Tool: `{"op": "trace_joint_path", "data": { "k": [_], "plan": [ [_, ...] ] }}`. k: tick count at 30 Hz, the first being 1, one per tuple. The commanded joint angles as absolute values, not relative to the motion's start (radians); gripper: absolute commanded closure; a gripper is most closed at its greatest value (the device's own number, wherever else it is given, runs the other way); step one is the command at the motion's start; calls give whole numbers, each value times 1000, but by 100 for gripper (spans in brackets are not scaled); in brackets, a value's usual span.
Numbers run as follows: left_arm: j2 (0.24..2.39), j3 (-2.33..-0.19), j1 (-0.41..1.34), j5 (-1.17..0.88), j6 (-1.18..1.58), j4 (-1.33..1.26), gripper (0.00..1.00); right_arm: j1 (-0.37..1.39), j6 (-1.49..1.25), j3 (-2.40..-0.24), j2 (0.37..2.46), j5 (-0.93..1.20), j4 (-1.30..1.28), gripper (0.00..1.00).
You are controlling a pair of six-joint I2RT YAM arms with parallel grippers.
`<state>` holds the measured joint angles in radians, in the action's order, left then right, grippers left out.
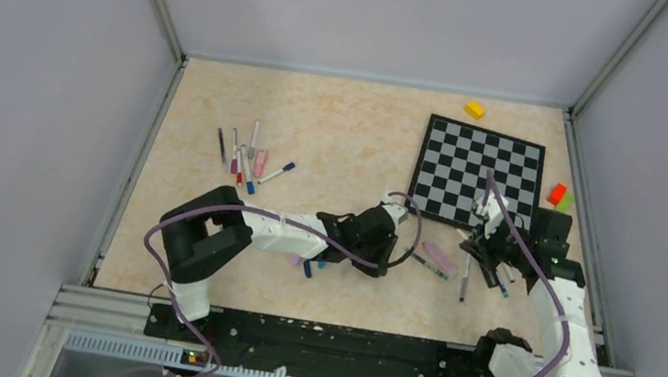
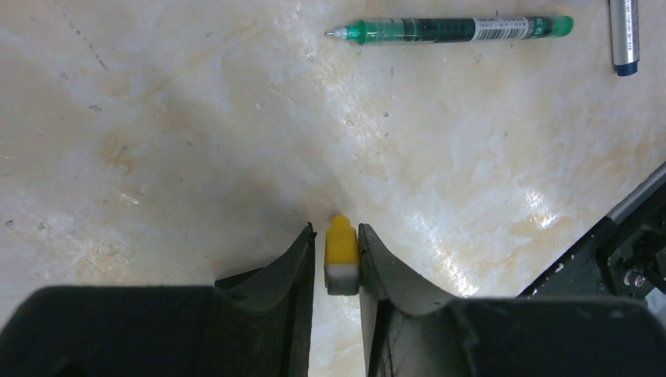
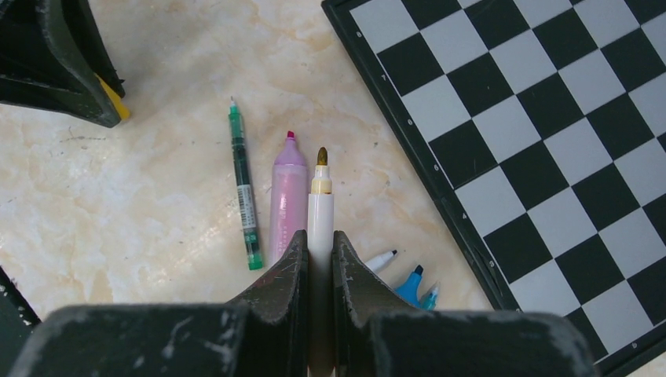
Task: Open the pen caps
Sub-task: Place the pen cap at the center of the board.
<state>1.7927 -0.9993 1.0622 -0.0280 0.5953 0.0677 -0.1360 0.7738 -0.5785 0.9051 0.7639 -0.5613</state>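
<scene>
The robot's right gripper will next move along the chessboard's near edge, past the uncapped pens, and down to the table, because the white pen's tip is already bare.
A stubby yellow-and-white pen cap (image 2: 342, 250) sits between the fingers of my left gripper (image 2: 336, 232). It touches the right finger, and a narrow gap separates it from the left one, so the jaws stand slightly open. My right gripper (image 3: 318, 238) is shut on a white pen (image 3: 320, 196) whose bare yellowish tip points away from it. An uncapped pink highlighter (image 3: 288, 196) and a green pen (image 3: 244, 196) lie just left of that pen. Three small loose caps (image 1: 306, 265) lie on the table under the left arm.
A chessboard (image 1: 481, 176) lies at the right rear, close to the right gripper (image 1: 485, 245). Several pens (image 1: 248, 160) are scattered at the left rear. A yellow block (image 1: 474, 110) sits at the back; red and green blocks (image 1: 560, 196) sit at the right wall. More uncapped pens (image 3: 408, 284) lie beside the right fingers.
</scene>
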Motion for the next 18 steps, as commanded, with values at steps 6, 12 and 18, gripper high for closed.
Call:
{"op": "trace_joint_path", "data": {
  "k": [6, 12, 18],
  "plan": [
    [1780, -1048, 1065, -9, 560, 116, 65, -229, 723, -630, 943, 707, -526, 100],
    [1731, -1052, 1065, 20, 545, 117, 58, -318, 719, -640, 994, 697, -546, 100],
    [1664, -1022, 1066, 30, 526, 90, 52, -344, 712, -640, 1026, 685, -541, 100]
  ]
}}
